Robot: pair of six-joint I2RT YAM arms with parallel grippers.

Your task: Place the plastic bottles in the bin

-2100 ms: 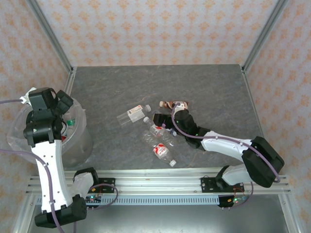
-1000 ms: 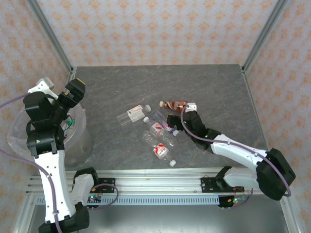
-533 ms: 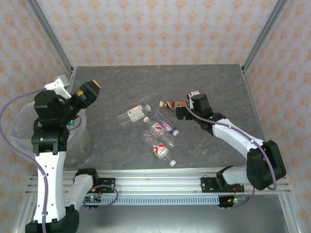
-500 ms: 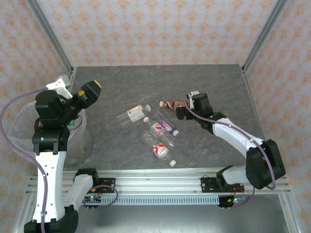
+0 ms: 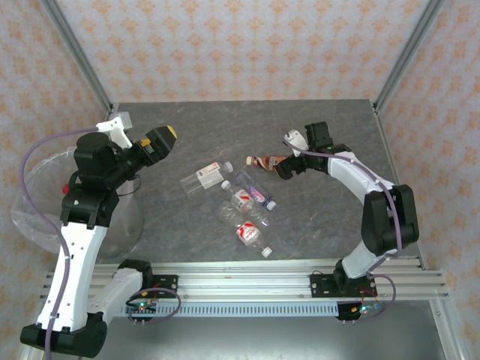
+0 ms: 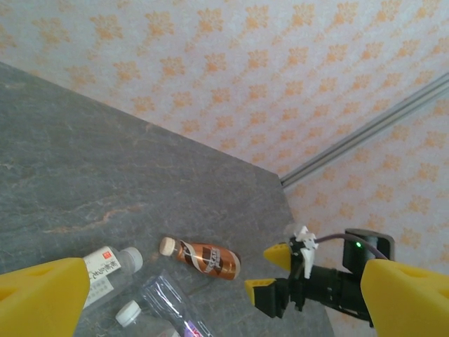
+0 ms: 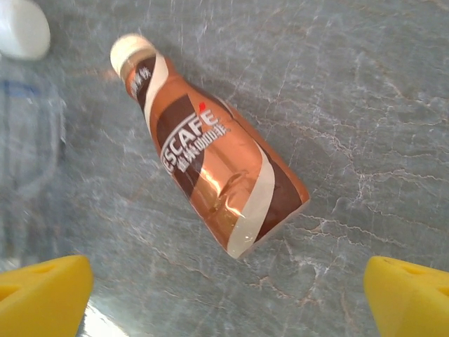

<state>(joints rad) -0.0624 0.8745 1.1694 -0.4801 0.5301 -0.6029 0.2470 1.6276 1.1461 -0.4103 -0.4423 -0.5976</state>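
The brown bottle lies slanted to my open fingers, so my right gripper should go down past its base onto the brown bottle's copper label (image 5: 269,162) (image 7: 214,158), turning to line up.
A brown bottle (image 5: 264,160) (image 7: 210,168) (image 6: 203,258) with a copper label lies on the table, white cap pointing left. My right gripper (image 5: 289,167) (image 7: 224,284) is open just behind its base, a yellow finger on each side, touching nothing. Three clear bottles, one with a purple label (image 5: 252,190), lie in a cluster (image 5: 246,217) in front of it. Another with a white label (image 5: 204,178) (image 6: 105,270) lies further left. My left gripper (image 5: 160,140) (image 6: 224,284) is open and empty, raised to the right of the bin (image 5: 34,217).
The grey table (image 5: 330,225) has open room at the back and on the right. Patterned walls and metal corner posts (image 5: 409,52) close the space in. The bin stands at the table's left edge, beside my left arm.
My left gripper has lifted out of the bin and swung right, towards the table. My right gripper has left the clear bottles and moved back and right, behind the brown bottle's base.
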